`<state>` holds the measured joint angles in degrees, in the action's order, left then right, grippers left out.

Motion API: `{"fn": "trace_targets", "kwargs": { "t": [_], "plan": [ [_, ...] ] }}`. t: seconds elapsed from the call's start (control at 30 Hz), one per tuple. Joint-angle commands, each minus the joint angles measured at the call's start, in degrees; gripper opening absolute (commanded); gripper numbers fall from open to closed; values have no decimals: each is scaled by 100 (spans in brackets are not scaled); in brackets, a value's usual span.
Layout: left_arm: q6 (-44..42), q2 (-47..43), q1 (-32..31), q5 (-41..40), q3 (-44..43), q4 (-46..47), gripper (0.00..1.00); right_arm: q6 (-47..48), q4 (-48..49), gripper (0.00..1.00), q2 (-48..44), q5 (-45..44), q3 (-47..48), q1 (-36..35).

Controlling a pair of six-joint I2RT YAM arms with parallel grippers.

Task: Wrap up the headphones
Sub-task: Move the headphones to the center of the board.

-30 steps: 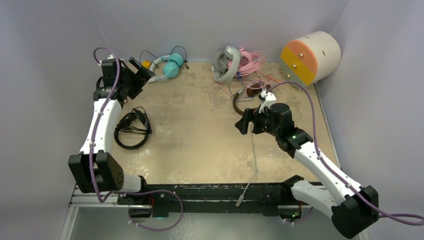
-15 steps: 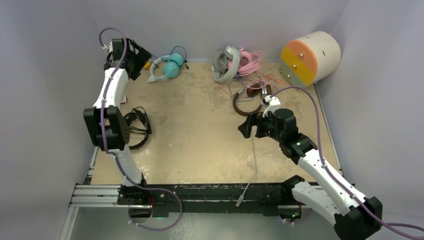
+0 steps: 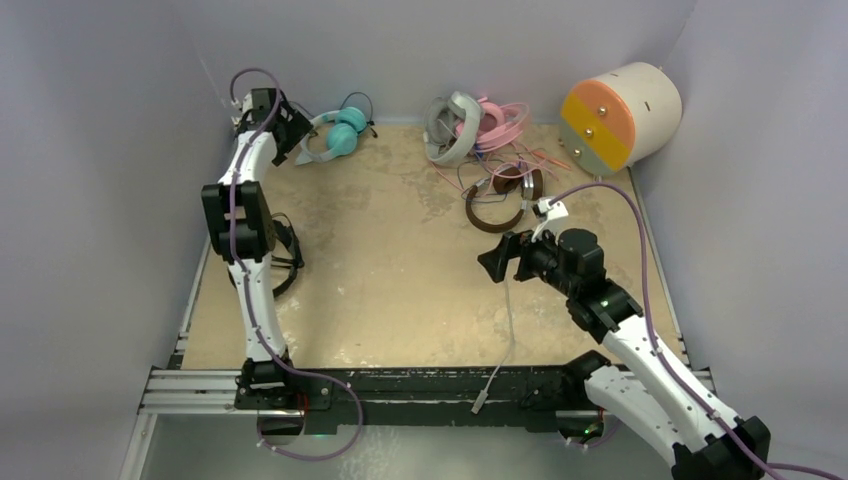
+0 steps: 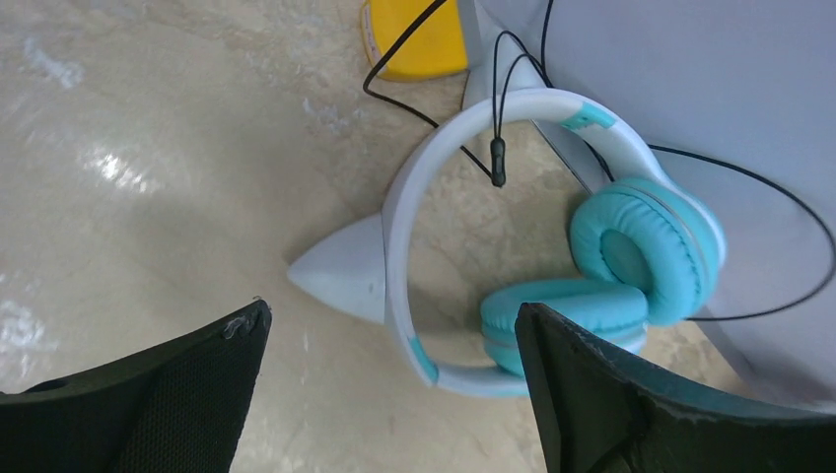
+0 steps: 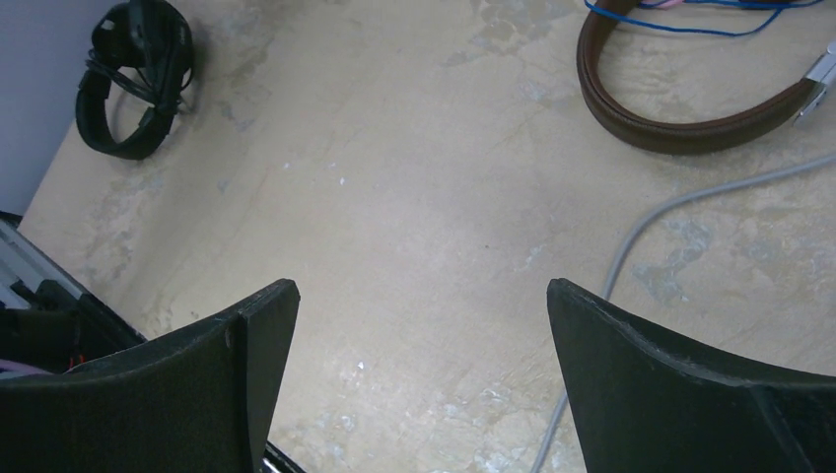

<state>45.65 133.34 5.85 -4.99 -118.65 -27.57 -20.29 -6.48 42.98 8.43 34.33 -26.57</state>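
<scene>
The bare curve of the white headband [image 4: 394, 227] runs between my left gripper's open fingers, so my left gripper should next move down onto that part between the cat-ear points and close.
The teal-and-white headphones [image 3: 335, 135] lie at the back left by the wall, with cat-ear points and a thin black cable. My left gripper [image 3: 295, 135] hovers open just left of them; in the left wrist view its fingers straddle the white headband [image 4: 394, 227], apart from it, with the teal cups [image 4: 641, 241] beyond. My right gripper [image 3: 497, 262] hangs open and empty over bare table, short of the brown headphones [image 3: 500, 200]. The coiled black headphones [image 3: 268, 258] lie at the left, partly behind the left arm. The grey-white pair [image 3: 452, 130] and the pink pair [image 3: 500, 122] are piled at the back.
A cream cylinder [image 3: 620, 112] with an orange-and-yellow face stands at the back right corner. A grey cable [image 3: 508, 320] runs from under the right gripper to the front rail. A yellow object [image 4: 414, 39] sits by the back wall. Thin loose cables tangle near the brown pair.
The left arm has stretched toward the back wall and right, bringing its open gripper up to the teal-and-white headphones. The right gripper has drawn back a little from the brown pair.
</scene>
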Motion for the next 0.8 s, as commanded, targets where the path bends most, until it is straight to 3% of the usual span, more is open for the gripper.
{"fn": "trace_targets", "kwargs": {
  "t": [0.0,0.13,0.43,0.5,0.67,0.77],
  "plan": [
    [-523,301,4,58,-492,737,92,106,332,99,-39,200,-60,28],
    [-836,677,20,14,-615,1272,89,146,391,99,-40,300,-53,29],
    [-820,1387,22,466,-1317,776,73,101,492,99,-12,274,-38,29],
    [-816,1422,15,684,-1325,646,63,83,519,99,28,308,-24,26],
    [-779,1329,-3,1343,-1163,255,14,20,604,99,53,344,-6,29],
    [-1050,1021,-71,1527,-872,-101,0,15,588,99,133,351,24,31]
  ]
}}
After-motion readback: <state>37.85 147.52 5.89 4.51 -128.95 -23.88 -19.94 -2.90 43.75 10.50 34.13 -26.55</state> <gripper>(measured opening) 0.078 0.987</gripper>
